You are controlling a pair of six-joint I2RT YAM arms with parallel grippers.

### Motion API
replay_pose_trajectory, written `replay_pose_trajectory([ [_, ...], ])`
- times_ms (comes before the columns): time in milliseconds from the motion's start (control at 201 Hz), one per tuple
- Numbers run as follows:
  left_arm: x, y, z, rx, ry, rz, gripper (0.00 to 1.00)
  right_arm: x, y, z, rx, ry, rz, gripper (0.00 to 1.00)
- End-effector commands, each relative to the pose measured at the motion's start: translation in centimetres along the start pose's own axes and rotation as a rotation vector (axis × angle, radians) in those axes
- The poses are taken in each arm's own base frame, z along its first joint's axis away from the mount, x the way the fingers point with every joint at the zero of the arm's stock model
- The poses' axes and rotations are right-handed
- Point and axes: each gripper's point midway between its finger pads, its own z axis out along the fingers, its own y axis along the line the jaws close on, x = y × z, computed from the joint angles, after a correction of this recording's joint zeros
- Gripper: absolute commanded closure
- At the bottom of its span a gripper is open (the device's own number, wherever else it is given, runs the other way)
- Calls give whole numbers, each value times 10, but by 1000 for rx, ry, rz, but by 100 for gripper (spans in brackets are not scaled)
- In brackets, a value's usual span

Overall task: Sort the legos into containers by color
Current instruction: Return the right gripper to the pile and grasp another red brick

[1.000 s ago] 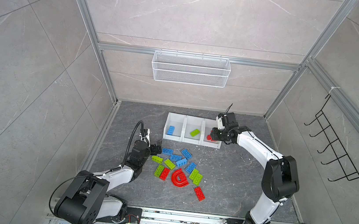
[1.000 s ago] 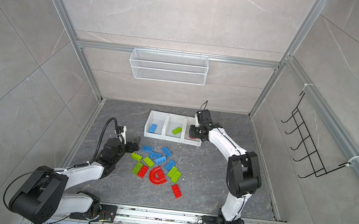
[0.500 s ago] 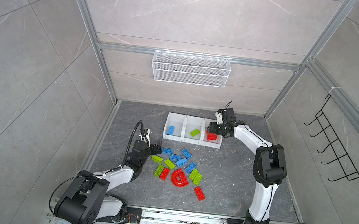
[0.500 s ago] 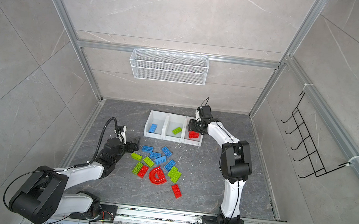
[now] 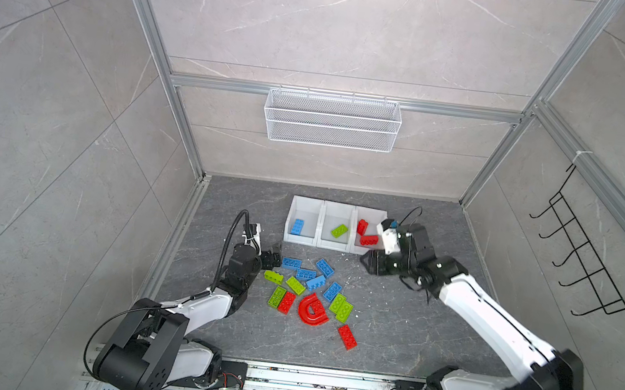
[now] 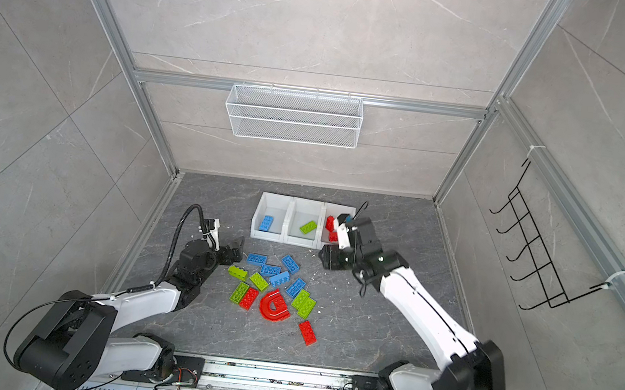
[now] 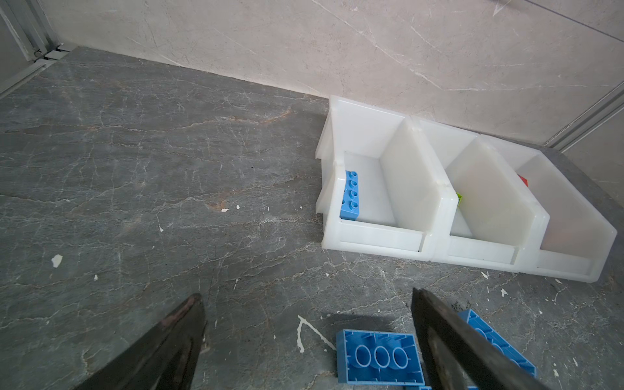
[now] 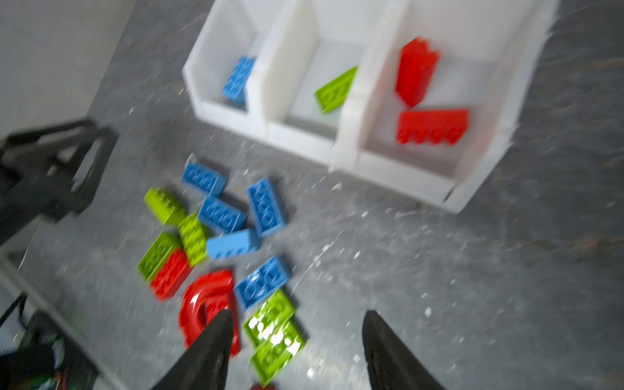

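I will next move my right gripper back and down over the lone red brick (image 5: 347, 337) to close across the brick's long sides, because there is bare floor all around it.
Three joined white containers (image 5: 320, 221) stand at the back. The left one holds a blue lego (image 5: 296, 226), the middle one a green lego (image 5: 339, 230), the right one two red legos (image 8: 432, 126). Loose blue, green and red legos lie in a pile in front, with a red arch (image 5: 311, 310) and a lone red brick (image 5: 347, 337). My left gripper (image 7: 307, 293) is open low at the pile's left edge, and an upturned blue brick (image 7: 380, 358) lies between its fingers. My right gripper (image 5: 365, 261) hangs open and empty before the right container.
A white wire basket (image 5: 331, 120) hangs on the back wall, and a black hook rack (image 5: 583, 267) on the right wall. A metal rail (image 5: 173, 244) borders the floor on the left. White flecks are scattered over the grey floor.
My right gripper opened over the right container, left a red lego inside, and pulled back toward the front. The left arm has not moved.
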Motion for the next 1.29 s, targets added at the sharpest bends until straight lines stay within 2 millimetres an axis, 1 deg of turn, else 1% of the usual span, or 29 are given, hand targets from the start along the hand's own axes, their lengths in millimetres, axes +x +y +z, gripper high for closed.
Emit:
replay_pose_trajectory([
  [0, -19, -8, 1, 21, -54, 11, 3, 77, -14, -3, 110, 168, 58, 37],
  [80, -19, -8, 1, 22, -53, 11, 3, 106, -11, -11, 143, 199, 47, 37],
  [204, -19, -7, 0, 20, -56, 11, 3, 132, -4, -15, 163, 234, 13, 37],
  [319, -19, -7, 0, 17, -56, 11, 3, 153, 5, -5, 181, 292, -67, 36],
  [388, -19, -7, 1, 19, -54, 11, 3, 163, 16, 5, 171, 331, -124, 36],
  [537, -20, -7, 0, 18, -57, 15, 3, 175, 40, 28, 147, 387, -225, 34],
  [627, -20, -7, -1, 16, -58, 15, 3, 182, 45, 40, 148, 421, -256, 34],
  [746, -19, -7, 0, 15, -55, 15, 3, 185, 51, 52, 133, 423, -260, 34],
  [896, -18, -8, 2, 22, -51, 10, 3, 190, 53, 60, 129, 446, -273, 34],
  [985, -17, -6, 2, 8, -48, 11, 3, 194, 50, 60, 143, 461, -279, 36],
  [1050, -19, -7, 1, 18, -52, 9, 3, 197, 47, 60, 147, 464, -279, 38],
  [1115, -19, -7, 0, 17, -55, 9, 3, 197, 46, 60, 151, 461, -275, 43],
  [1284, -20, -6, -1, 13, -59, 13, 3, 205, 42, 66, 157, 479, -283, 45],
])
